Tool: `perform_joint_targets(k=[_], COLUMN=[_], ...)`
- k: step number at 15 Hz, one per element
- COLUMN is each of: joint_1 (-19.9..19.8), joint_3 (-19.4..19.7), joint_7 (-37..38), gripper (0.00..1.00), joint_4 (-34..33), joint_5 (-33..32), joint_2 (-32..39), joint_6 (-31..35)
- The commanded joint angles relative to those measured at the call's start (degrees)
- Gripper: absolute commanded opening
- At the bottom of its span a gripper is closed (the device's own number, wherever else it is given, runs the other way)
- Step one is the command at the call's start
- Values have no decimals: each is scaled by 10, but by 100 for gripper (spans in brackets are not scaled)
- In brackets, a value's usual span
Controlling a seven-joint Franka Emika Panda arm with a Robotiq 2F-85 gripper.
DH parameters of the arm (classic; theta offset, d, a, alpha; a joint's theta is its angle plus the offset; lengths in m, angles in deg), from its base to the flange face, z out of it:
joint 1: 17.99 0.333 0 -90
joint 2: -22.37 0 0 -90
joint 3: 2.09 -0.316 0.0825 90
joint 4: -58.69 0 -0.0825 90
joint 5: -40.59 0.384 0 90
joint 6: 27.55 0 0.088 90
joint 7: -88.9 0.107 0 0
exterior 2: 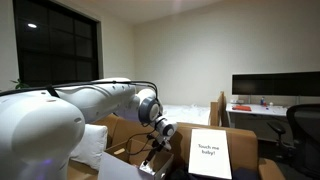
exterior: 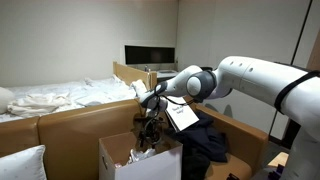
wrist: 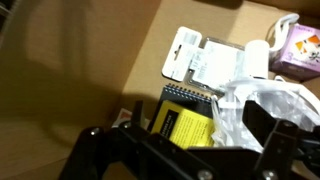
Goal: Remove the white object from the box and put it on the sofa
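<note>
Next, my gripper will shift right in the wrist view past the notebook (wrist: 185, 125) and lower onto the clear plastic bag (wrist: 250, 105).
In the wrist view I look down into a cardboard box (wrist: 90, 70). A flat white object (wrist: 192, 58) lies on its floor near the far side. Below it lie a yellow book on a black spiral notebook (wrist: 185, 125) and a crumpled clear plastic bag (wrist: 250, 105). My gripper (wrist: 185, 150) is open and empty, its dark fingers spread over the notebook and bag, short of the white object. In both exterior views the gripper (exterior: 150, 122) (exterior 2: 155, 150) reaches down into the open box (exterior: 125, 155). The brown sofa (exterior: 60, 125) is beside the box.
A small white cylinder (wrist: 258, 55) and a pink-purple carton (wrist: 300, 50) sit in the box's far corner. A white sign (exterior 2: 208, 152) stands close to the arm. Dark cloth (exterior: 205, 140) lies beside the box. A bed with white sheets (exterior: 60, 95) is behind the sofa.
</note>
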State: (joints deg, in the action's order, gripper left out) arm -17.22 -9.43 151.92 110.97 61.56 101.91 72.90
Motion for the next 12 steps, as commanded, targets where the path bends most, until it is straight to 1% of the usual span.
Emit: perform_joint_targets(k=[1,3,4,5,6,7,8,10,12], joint_1=[20,34,47,58,72,86,61,77,81], joint_3=[7,10,22,29,39,52,30,43,45], joint_7=[42,62,59,66,73,86,58,72,75], gripper=[100,100,100,100,100,100,100,100,100], joint_4=[-38,-43,1,1,5,12,2,13,15], joint_5=[10,7,6,-1,-10,-20,-14,-22,-23], joint_2=[47,67,46,54,56,56,56,56,56], joint_6=[123,210,268,310,341,359,294,317,322])
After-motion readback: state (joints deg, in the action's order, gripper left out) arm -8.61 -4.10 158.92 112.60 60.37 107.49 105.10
